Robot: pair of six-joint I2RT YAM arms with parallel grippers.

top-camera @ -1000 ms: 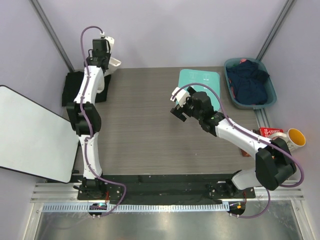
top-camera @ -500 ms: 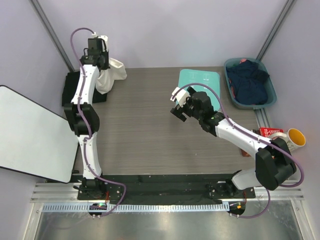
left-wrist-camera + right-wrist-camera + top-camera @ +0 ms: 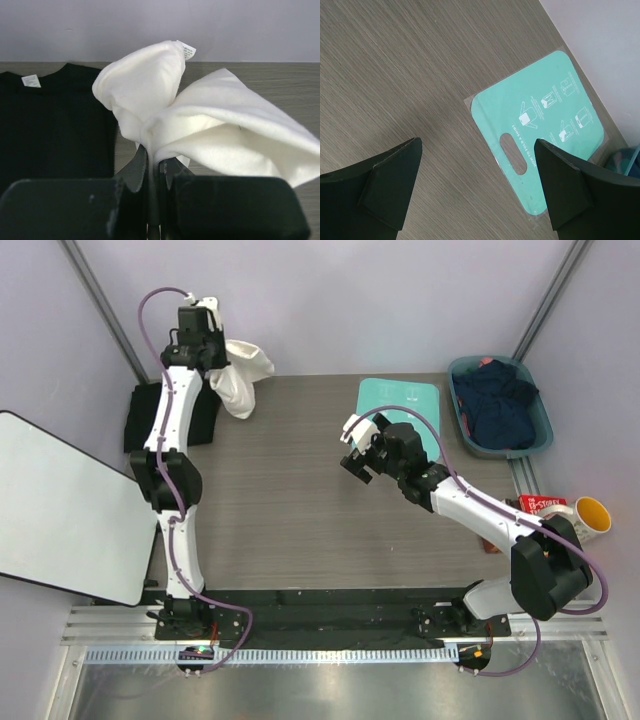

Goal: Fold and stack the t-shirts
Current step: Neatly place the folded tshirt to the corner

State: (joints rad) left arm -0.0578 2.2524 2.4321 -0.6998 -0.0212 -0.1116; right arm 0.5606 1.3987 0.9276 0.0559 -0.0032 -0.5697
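My left gripper should next go left in the top view and down to release onto the black t-shirt, which is below it there.
The white t-shirt point(image 3: 240, 375) hangs bunched from my left gripper point(image 3: 205, 340) above the table's far left corner. In the left wrist view the left gripper point(image 3: 155, 161) is shut on a pinch of the white t-shirt point(image 3: 210, 125), whose folds spread up and to the right. The black t-shirt point(image 3: 138, 425) lies flat at the table's left edge, partly under my left arm; its white neck label shows on the black t-shirt point(image 3: 50, 125). My right gripper point(image 3: 355, 462) hovers over mid-table; this right gripper point(image 3: 477, 185) is open with nothing between its fingers.
A teal folding board point(image 3: 400, 400) lies at the back of the table, also seen as the teal board point(image 3: 540, 125) under my right gripper. A blue bin point(image 3: 545, 430) of dark clothes stands at the back right. A white panel point(image 3: 60, 510) juts out left; a yellow cup point(image 3: 592, 512) sits right.
My left gripper has risen and shifted right, and the white t-shirt has come up off the corner and swung out to the right. The right arm has not moved.
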